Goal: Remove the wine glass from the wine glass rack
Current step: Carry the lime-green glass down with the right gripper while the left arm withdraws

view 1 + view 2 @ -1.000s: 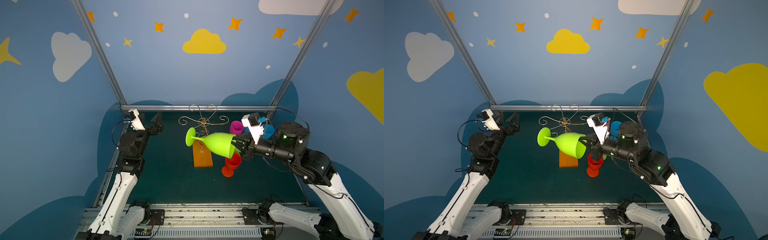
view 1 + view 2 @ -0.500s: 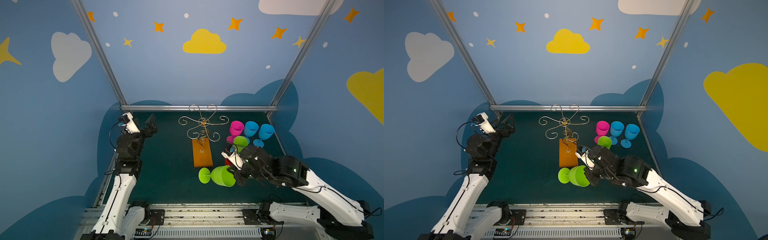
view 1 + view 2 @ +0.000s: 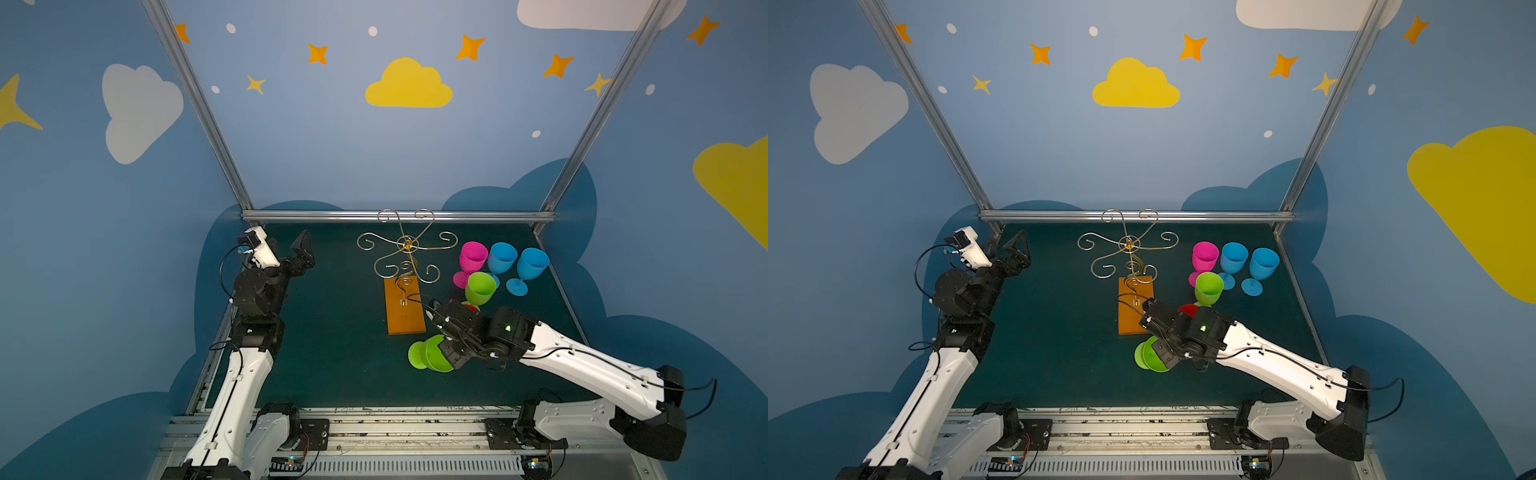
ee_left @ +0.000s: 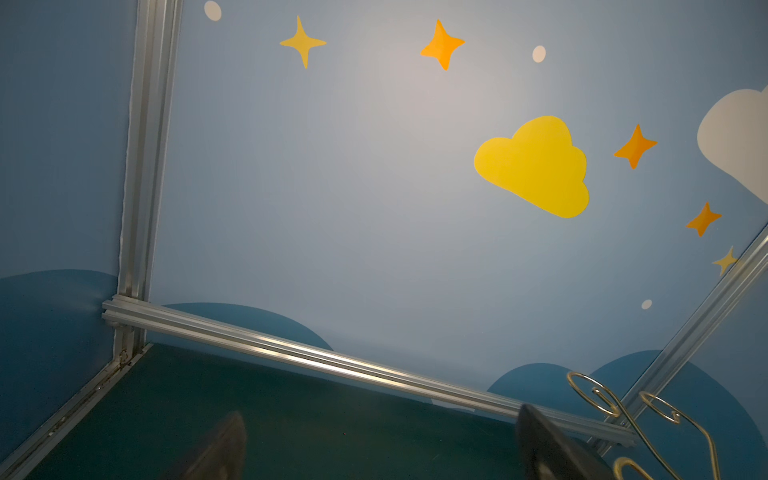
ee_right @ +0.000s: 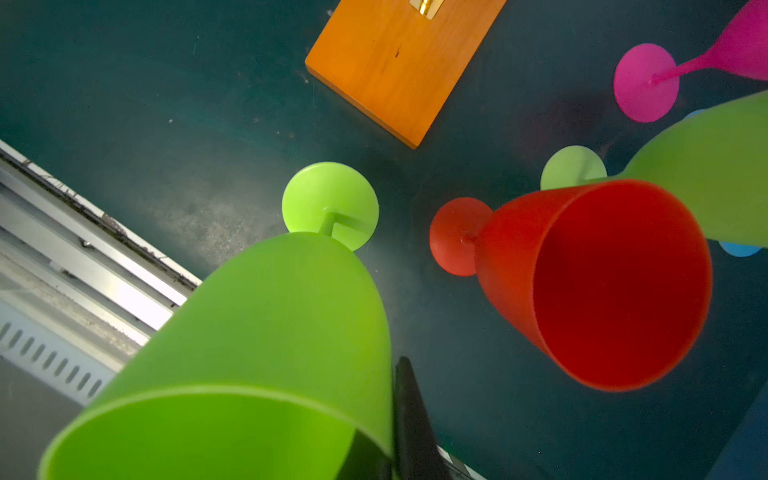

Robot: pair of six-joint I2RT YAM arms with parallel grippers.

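Observation:
My right gripper will next lower the tilted green glass foot-first onto the bare mat just below, in front of the rack's orange base, and release the glass's rim.
The wine glass rack (image 3: 409,249) (image 3: 1128,245) stands mid-table, a gold wire stand on an orange wooden base (image 3: 404,305) (image 5: 399,62), with nothing hanging on its arms. My right gripper (image 3: 451,353) (image 3: 1167,357) (image 5: 392,407) is shut on the rim of a green wine glass (image 3: 430,354) (image 3: 1148,355) (image 5: 270,332). One finger is inside the bowl and one outside. The glass is tilted, foot pointing left, low over the mat just in front of the base. My left gripper (image 3: 289,251) (image 3: 1007,247) (image 4: 382,440) hangs open and empty at the back left.
Right of the rack stand a pink glass (image 3: 473,257), two blue glasses (image 3: 502,257) (image 3: 532,264), another green glass (image 3: 480,289) and a red glass (image 5: 602,282), the red one close beside my right wrist. A metal rail (image 3: 374,415) runs along the front edge.
My right arm has carried the green glass from rack height down and forward to the mat in front of the base. My left arm has drawn back a little, still open.

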